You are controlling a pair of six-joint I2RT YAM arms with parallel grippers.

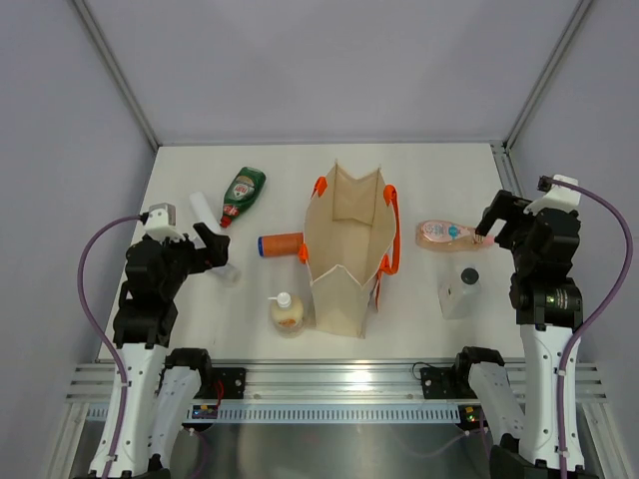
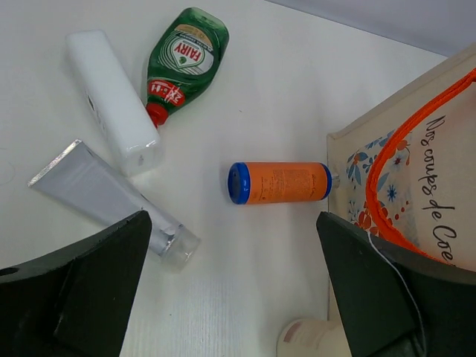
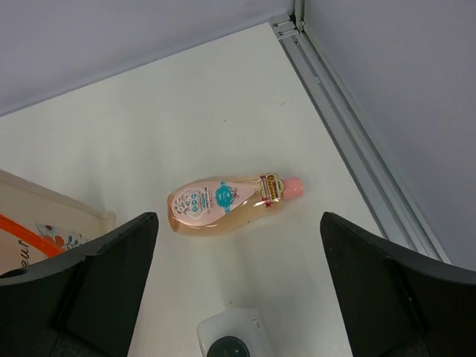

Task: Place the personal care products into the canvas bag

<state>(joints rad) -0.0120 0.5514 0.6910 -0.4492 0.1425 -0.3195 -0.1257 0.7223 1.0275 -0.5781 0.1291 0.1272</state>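
The right gripper lowers back and to the left in the top view around the white bottle's black-capped top [image 1: 467, 278] [image 3: 228, 345] next, since it stands below and nearer my base.
The beige canvas bag [image 1: 349, 249] stands open at the table's middle. To its left lie the green red-capped bottle [image 1: 244, 190], white tube [image 1: 203, 210], orange cylinder [image 1: 283, 244] and a silvery clear-capped tube [image 2: 104, 197]. The cream pump bottle [image 1: 287, 311] stands in front. To the bag's right lie the pink clear bottle [image 1: 449, 236] and the upright white black-capped bottle [image 1: 461, 291]. My left gripper [image 1: 215, 249] is open and empty above the silvery tube, with the orange cylinder [image 2: 279, 183] ahead. My right gripper [image 1: 494, 225] is open and empty above the pink bottle [image 3: 223, 204].
Grey walls enclose the table on the left, back and right. An aluminium rail [image 3: 349, 126] runs along the right edge close to the pink bottle. The bag's orange handles [image 1: 392, 235] are on its left and right sides.
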